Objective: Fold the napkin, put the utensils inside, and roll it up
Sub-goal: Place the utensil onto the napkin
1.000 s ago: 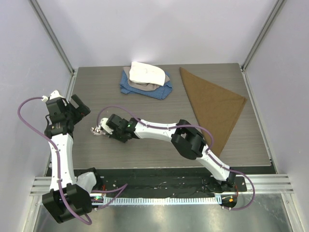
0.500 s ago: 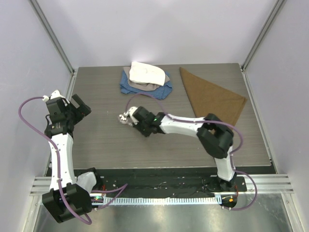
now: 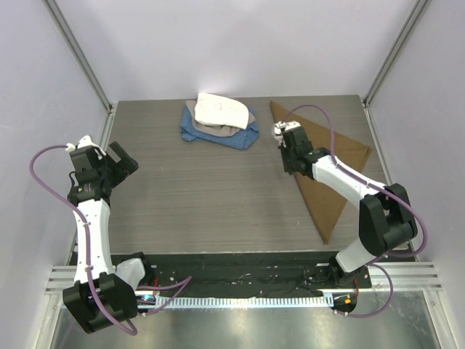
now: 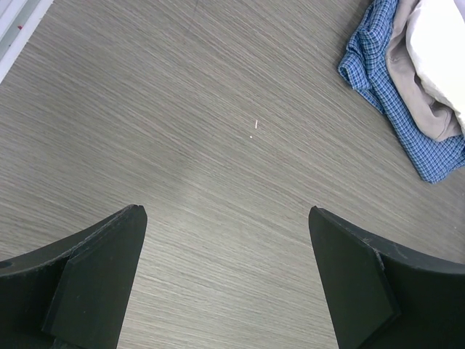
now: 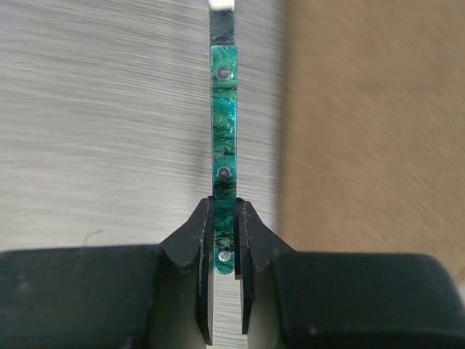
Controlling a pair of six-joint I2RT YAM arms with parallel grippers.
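Observation:
The spoon should go down onto the napkin (image 3: 306,173) (image 5: 347,156) next, after my right gripper has shifted across the napkin's long edge.
The tan-brown napkin (image 3: 327,161) lies folded into a triangle at the right of the table. My right gripper (image 3: 285,139) is at its left edge near the far corner, shut on the spoon's dark-green handle (image 5: 224,145). The spoon's silver bowl (image 3: 278,131) points away from the arm. In the right wrist view my gripper (image 5: 224,218) holds the handle's end above the table, just left of the napkin's edge (image 5: 370,123). My left gripper (image 3: 120,161) is open and empty at the far left; it also shows in the left wrist view (image 4: 225,211).
A blue checked cloth (image 3: 218,134) with a white cloth (image 3: 220,109) and a beige one on top lies at the back centre. It also shows in the left wrist view (image 4: 385,80). Metal rails and walls bound the table's sides.
My right gripper has carried the spoon from the left-centre of the table across to the right, to the napkin's left edge. The left arm has not moved.

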